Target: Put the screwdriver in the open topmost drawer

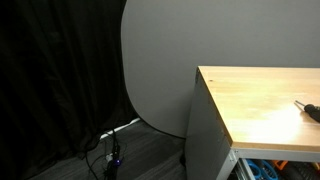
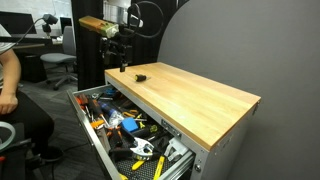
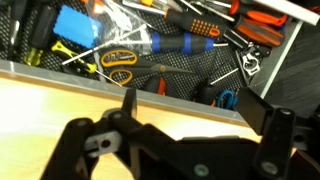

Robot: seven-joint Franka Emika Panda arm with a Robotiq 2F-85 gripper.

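My gripper should move away from the drawer, across the tabletop, and go down onto the screwdriver's dark handle (image 1: 314,112), because its spread fingers are empty over the table edge.
The screwdriver (image 2: 140,75), small with a dark handle, lies on the light wood tabletop (image 2: 190,95) near its far corner; it also shows in an exterior view (image 1: 306,107). The open topmost drawer (image 2: 90,130) is pulled out below the tabletop and is full of tools; its grey front rim shows in the wrist view (image 3: 60,72). My gripper (image 2: 118,45) hangs above the table's corner, a little above and beside the screwdriver. In the wrist view its fingers (image 3: 195,110) are spread apart and empty, over the table edge. The screwdriver is not in the wrist view.
The drawer holds several tools: a blue-handled screwdriver (image 3: 180,45), yellow scissors (image 3: 120,60), a blue box (image 3: 78,25). A person (image 2: 10,90) sits beside the drawer. Office chairs and a black frame stand behind. A dark curtain (image 1: 60,80) and floor cables (image 1: 110,150) show.
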